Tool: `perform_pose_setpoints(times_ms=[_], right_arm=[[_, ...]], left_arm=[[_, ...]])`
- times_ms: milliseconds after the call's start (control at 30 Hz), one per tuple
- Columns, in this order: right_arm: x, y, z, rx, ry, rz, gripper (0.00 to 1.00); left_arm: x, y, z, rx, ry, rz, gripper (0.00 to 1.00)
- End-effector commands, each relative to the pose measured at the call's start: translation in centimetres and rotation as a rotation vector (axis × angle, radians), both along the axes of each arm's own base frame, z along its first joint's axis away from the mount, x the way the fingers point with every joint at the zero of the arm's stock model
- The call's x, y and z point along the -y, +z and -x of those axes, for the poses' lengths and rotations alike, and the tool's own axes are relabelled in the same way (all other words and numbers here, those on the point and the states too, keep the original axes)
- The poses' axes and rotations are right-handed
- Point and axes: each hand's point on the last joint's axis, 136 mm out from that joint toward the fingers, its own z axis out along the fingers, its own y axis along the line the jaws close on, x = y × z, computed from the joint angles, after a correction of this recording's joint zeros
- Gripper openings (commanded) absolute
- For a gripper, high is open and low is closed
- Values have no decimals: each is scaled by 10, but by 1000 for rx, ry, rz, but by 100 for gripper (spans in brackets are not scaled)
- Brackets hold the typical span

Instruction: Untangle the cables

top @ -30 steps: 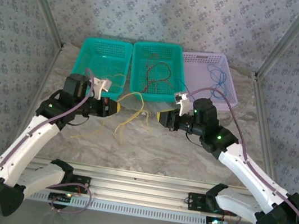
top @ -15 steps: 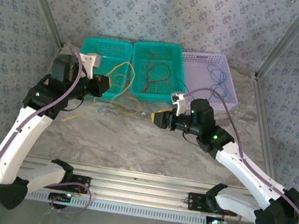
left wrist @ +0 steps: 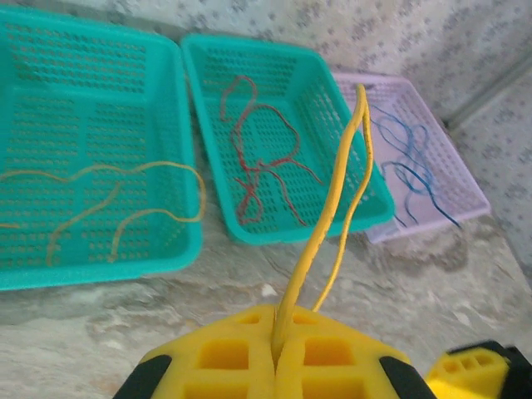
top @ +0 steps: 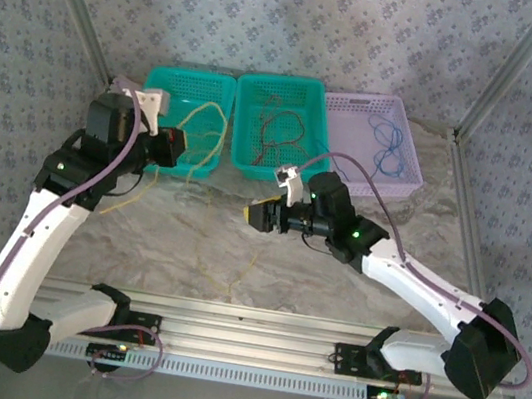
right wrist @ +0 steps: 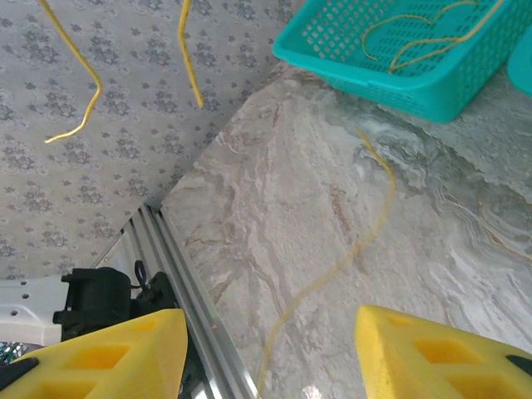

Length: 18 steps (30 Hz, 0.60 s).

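Note:
The robot's left gripper will move outward over the bottom of the teal basket, go down and let go of the yellow cable (left wrist: 332, 199), because a yellow-orange cable already lies in that basket.
My left gripper (top: 182, 153) hangs above the front of the left teal basket (top: 158, 81), shut on a yellow cable (left wrist: 332, 199) that rises from between its pads (left wrist: 241, 353) and loops down. Its loose ends (right wrist: 79, 75) dangle in the air. My right gripper (top: 255, 216) stands open and empty low over mid-table (right wrist: 270, 349). A thin yellow-orange cable (right wrist: 366, 233) lies on the marble beneath it. Another yellow-orange cable (left wrist: 108, 191) lies in the left basket. A red cable (left wrist: 258, 158) lies in the middle teal basket (top: 242, 125), and a blue cable (left wrist: 407, 166) in the lilac basket (top: 409, 177).
The three baskets stand side by side along the back of the marble table (top: 332, 291). An aluminium rail (top: 256, 325) runs along the near edge, by the arm bases. Patterned walls and metal posts enclose the sides.
The right gripper has opened, let go of the yellow cable and slid left. The left gripper has risen and pulled the cable back-left over the left basket. A strand now lies on the table.

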Motion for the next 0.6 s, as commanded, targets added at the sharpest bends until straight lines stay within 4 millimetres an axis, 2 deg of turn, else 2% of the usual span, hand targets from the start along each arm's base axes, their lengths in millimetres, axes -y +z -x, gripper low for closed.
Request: perform_pose_setpoints(times_ms=[0,133,233,433,567], right_arm=[[-6,25,-2,72,7,-40,57],[-5,22,-3,80,-2,-24,57],[-5,18,-2,85,-4,-3,57],[-8,1,-2,85,-7,57,57],[-13,-20,-7,62,-19,114,57]], left_arm=[[-26,15,-15,57,106,-58,0],[-51,6,-46,35,213,-55,0],[-60,2,-74,44,255,-51,0],[-66,-20,-122,-7,296,-64,0],[-66,-49,-155,-66,303,-67,0]])
